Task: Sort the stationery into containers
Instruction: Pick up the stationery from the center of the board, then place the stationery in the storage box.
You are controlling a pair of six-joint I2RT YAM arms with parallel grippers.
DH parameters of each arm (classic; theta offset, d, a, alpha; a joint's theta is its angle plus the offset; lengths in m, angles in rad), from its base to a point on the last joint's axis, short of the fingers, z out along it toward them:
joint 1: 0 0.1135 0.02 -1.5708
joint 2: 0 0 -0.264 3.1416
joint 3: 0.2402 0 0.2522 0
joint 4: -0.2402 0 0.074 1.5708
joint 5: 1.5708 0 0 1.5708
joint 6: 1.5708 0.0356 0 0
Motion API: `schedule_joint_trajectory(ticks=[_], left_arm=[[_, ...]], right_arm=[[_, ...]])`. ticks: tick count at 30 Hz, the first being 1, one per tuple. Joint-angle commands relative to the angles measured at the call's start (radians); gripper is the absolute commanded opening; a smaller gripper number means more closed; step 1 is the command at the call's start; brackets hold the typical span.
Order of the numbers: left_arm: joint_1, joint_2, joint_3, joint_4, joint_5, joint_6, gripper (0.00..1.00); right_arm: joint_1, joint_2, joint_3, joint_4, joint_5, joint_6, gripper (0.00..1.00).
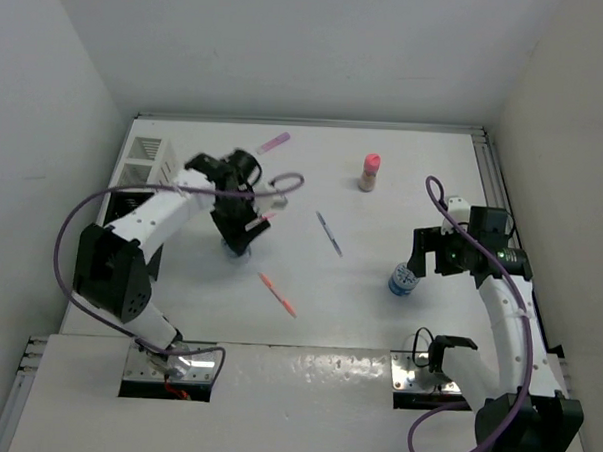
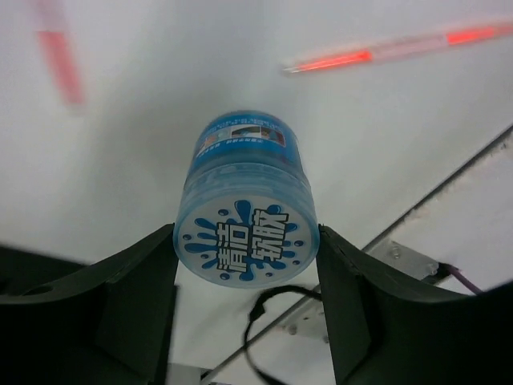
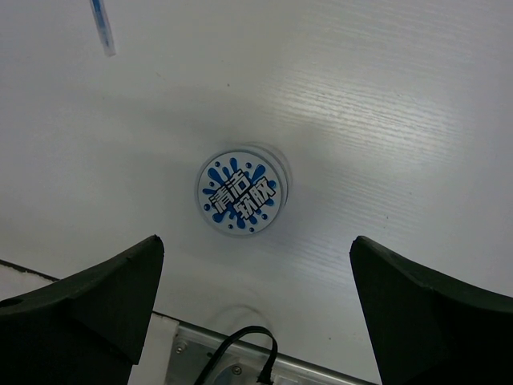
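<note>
My left gripper should lift the squat blue-capped jar outward over the white organiser and then lower it into the organiser's far section (image 1: 146, 149), because that section is open.
My left gripper (image 1: 241, 233) (image 2: 247, 277) is shut on a squat blue-capped jar (image 2: 244, 216), its fingers (image 2: 136, 297) pressing both sides of the cap; the jar (image 1: 236, 250) barely shows under the gripper in the top view. My right gripper (image 1: 416, 263) (image 3: 256, 277) is wide open above the second blue-capped jar (image 1: 403, 282) (image 3: 240, 196), which stands on the table untouched. An orange pen (image 1: 277, 294) (image 2: 401, 46), a blue pen (image 1: 329, 233) (image 3: 102, 24), a pink pen (image 1: 274, 142) and a pink-capped beige bottle (image 1: 370, 172) lie scattered. The white organiser (image 1: 149, 159) stands far left. The black box is partly hidden behind the left arm.
White walls close in the table at the back and sides. A metal rail (image 1: 489, 169) runs along the right edge. Purple cables (image 1: 81, 226) loop from both arms. Another reddish pen (image 2: 60, 56) lies blurred beside the left gripper.
</note>
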Motion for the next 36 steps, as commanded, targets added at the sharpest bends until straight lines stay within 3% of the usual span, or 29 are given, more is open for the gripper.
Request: schedule_joint_trajectory(ticks=[1, 3, 6, 13, 21, 36], left_arm=[[0.176, 0.014, 0.353, -0.195, 0.044, 0.112, 0.12], [0.252, 0.091, 0.622, -0.257, 0.057, 0.129, 0.11], [0.373, 0.16, 0.835, -0.254, -0.047, 0.152, 0.0], [0.676, 0.41, 1.211, -0.207, -0.038, 0.1, 0.0], [0.822, 0.494, 1.178, -0.013, 0.021, 0.072, 0.0], [0.824, 0.591, 1.132, 0.059, 0.051, 0.063, 0.0]], right_arm=[[0.008, 0.013, -0.015, 0.043, -0.015, 0.005, 0.96], [0.009, 0.021, -0.017, 0.05, -0.021, 0.011, 0.96], [0.017, 0.041, -0.02, 0.07, -0.029, 0.027, 0.96], [0.032, 0.075, -0.023, 0.1, -0.03, 0.033, 0.96], [0.034, 0.102, -0.034, 0.12, -0.038, 0.042, 0.96], [0.035, 0.133, -0.054, 0.14, -0.03, 0.041, 0.95]])
